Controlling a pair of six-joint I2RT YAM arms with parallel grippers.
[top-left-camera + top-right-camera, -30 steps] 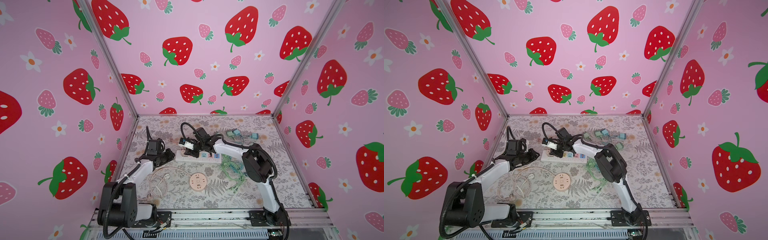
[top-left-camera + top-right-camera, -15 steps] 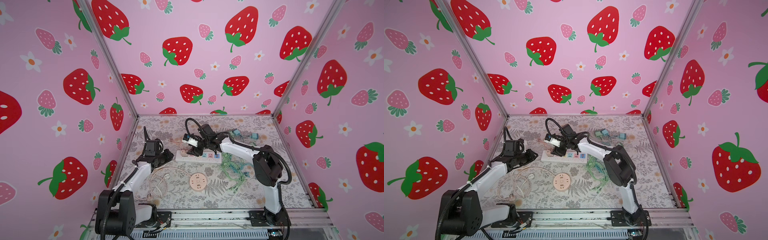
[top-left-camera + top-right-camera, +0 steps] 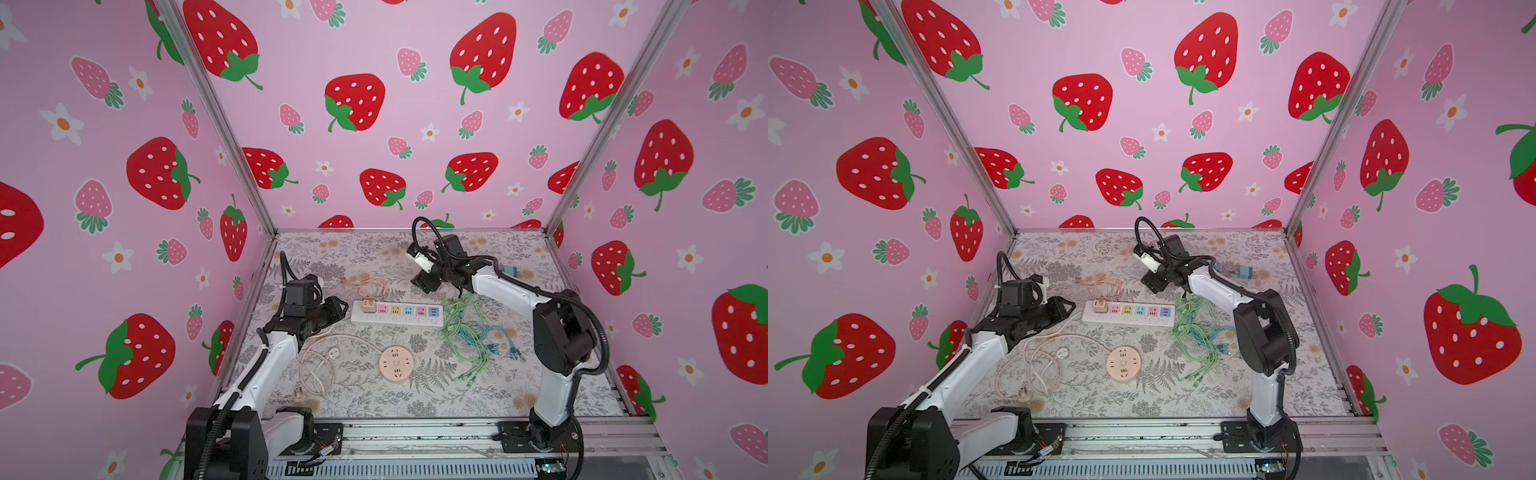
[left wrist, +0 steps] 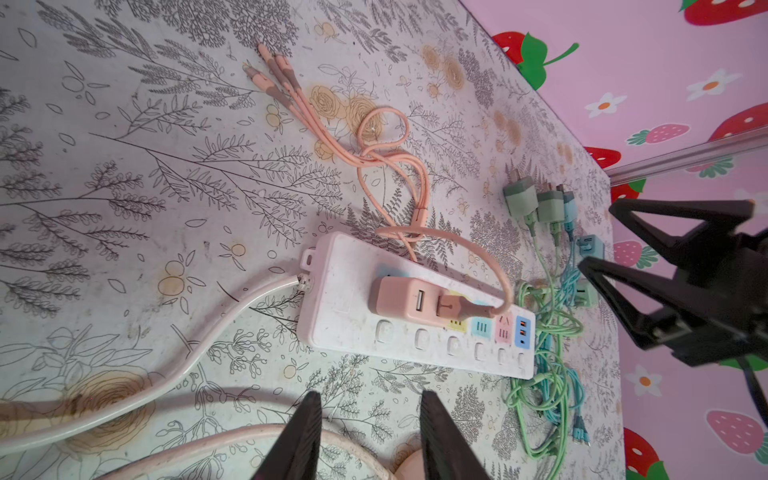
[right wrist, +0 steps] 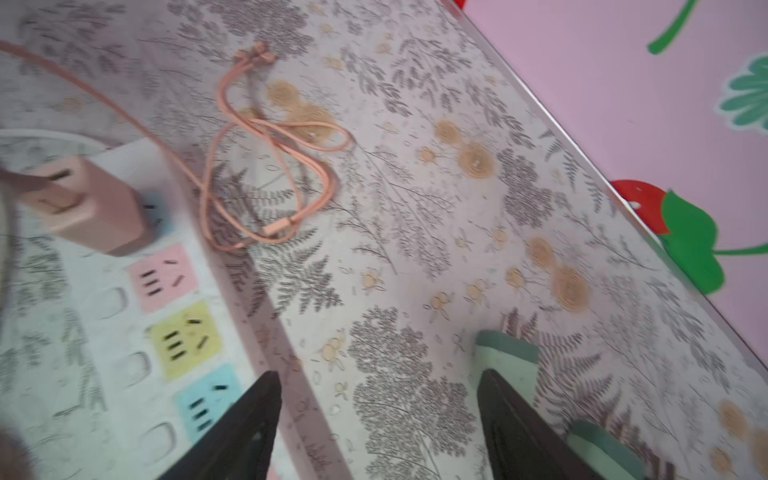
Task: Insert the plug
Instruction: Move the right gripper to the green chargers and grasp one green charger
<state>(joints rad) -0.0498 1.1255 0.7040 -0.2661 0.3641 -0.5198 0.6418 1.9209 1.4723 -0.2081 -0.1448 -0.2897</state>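
Note:
My right gripper comes down onto the body of the green adapter [image 5: 505, 369] closest to the pink cable next and closes, with the pink plug [image 5: 83, 208] seated and other sockets empty.
The pink plug [image 3: 367, 306] [image 3: 1099, 306] stands in the leftmost socket of the white power strip [image 3: 395, 321] [image 3: 1129, 319], with its pink cable trailing behind. The left wrist view shows the plug [image 4: 405, 299] seated on the strip [image 4: 353, 328]. My left gripper [image 3: 343, 307] [image 4: 368, 399] hovers just off the strip's left end, open and holding nothing. My right gripper [image 3: 422, 284] [image 5: 378, 378] hangs raised behind the strip, open and holding nothing. In the blurred right wrist view the plug [image 5: 83, 208] lies well away from the fingers.
A round pink socket [image 3: 396, 364] lies in front of the strip. Green and blue cables [image 3: 469, 332] are tangled at the strip's right end. The strip's white cord [image 3: 316, 365] loops at front left. Green adapters [image 4: 536, 203] sit near the back wall.
My right gripper let go of the plug, opened, and rose back and to the right. My left gripper opened and drew slightly back from the strip's end.

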